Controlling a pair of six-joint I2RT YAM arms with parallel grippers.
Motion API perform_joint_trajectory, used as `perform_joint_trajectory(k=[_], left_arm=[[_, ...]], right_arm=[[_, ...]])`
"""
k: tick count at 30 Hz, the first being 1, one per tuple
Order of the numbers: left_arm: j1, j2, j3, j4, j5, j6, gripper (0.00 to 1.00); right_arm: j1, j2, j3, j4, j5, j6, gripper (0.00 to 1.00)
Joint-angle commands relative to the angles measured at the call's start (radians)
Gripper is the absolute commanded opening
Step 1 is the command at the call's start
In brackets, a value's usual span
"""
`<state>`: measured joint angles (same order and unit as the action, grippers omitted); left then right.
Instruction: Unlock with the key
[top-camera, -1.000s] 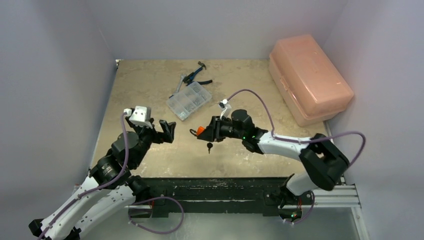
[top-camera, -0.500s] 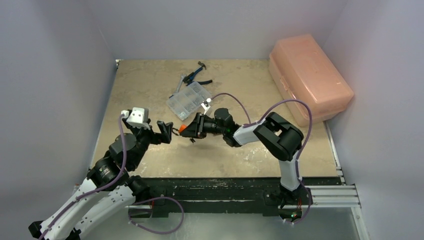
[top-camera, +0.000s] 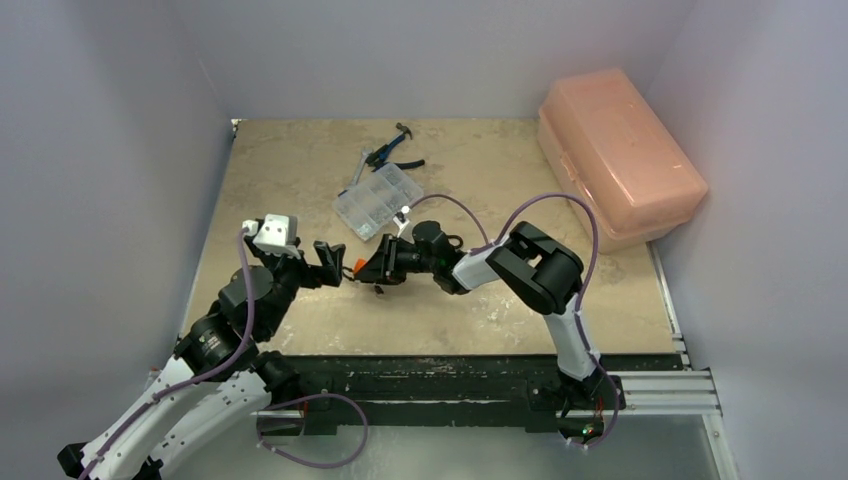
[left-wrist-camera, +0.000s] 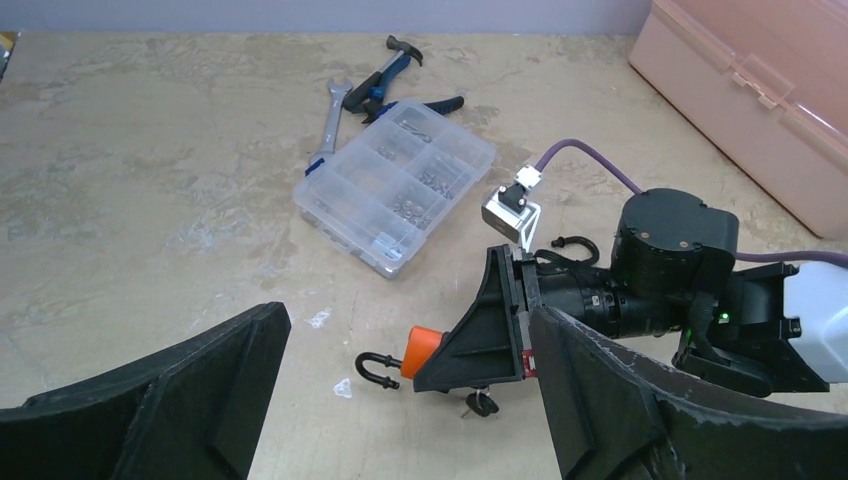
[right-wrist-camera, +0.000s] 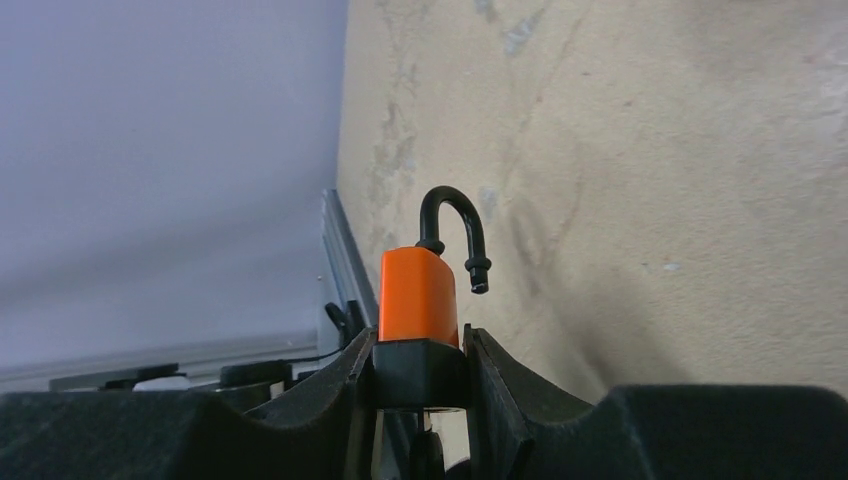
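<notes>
My right gripper holds the padlock, and one leg of the black shackle (right-wrist-camera: 455, 225) is free of the orange body, so it will move down to the bare table and let go of the padlock.
My right gripper (right-wrist-camera: 420, 372) is shut on an orange padlock (right-wrist-camera: 420, 295), gripping its black base. The black shackle (right-wrist-camera: 455, 225) has one leg standing free of the body. In the top view the padlock (top-camera: 361, 266) is held sideways just above the table, shackle pointing at my left gripper (top-camera: 335, 263). The key (left-wrist-camera: 482, 403) hangs from the lock's underside, with the right gripper (left-wrist-camera: 500, 335) around the lock. The left gripper (left-wrist-camera: 410, 395) stands wide open, holding nothing, with the padlock (left-wrist-camera: 422, 352) a short way in front of its fingers (left-wrist-camera: 200, 400).
A clear compartment box (top-camera: 379, 200) lies behind the grippers, with blue-handled pliers and a wrench (top-camera: 390, 155) beyond it. A large pink toolbox (top-camera: 620, 155) sits at the back right. Walls close in the left and back sides.
The right arm has swung left across the table, carrying the padlock and hanging key up close to the left gripper. The left arm has barely moved.
</notes>
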<state>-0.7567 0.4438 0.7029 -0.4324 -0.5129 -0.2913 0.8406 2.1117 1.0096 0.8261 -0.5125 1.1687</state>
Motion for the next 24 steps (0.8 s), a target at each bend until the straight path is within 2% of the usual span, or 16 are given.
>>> perform_joint_trajectory(k=[1,5,7,9,13,17,24], left_arm=[[0.011,0.007,0.018,0.024,0.005,0.026,0.99],[0.015,0.006,0.018,0.025,0.007,0.026,0.99],[0.016,0.006,0.019,0.024,0.008,0.026,0.99],[0.016,0.004,0.019,0.024,0.009,0.026,0.99],[0.017,0.000,0.018,0.021,0.009,0.024,0.99],[0.016,-0.005,0.018,0.022,0.010,0.024,0.99],[0.016,-0.015,0.018,0.020,0.010,0.021,0.99]], right_arm=[[0.006,0.014,0.057,-0.034,0.045,-0.042,0.00],[0.005,0.029,0.071,-0.041,0.034,-0.056,0.00],[0.004,0.040,0.082,-0.044,0.031,-0.059,0.05],[0.003,0.052,0.093,-0.050,0.031,-0.060,0.14],[0.003,0.043,0.097,-0.071,0.047,-0.076,0.41],[-0.001,-0.002,0.101,-0.155,0.083,-0.123,0.62],[-0.031,-0.104,0.088,-0.317,0.162,-0.216,0.83]])
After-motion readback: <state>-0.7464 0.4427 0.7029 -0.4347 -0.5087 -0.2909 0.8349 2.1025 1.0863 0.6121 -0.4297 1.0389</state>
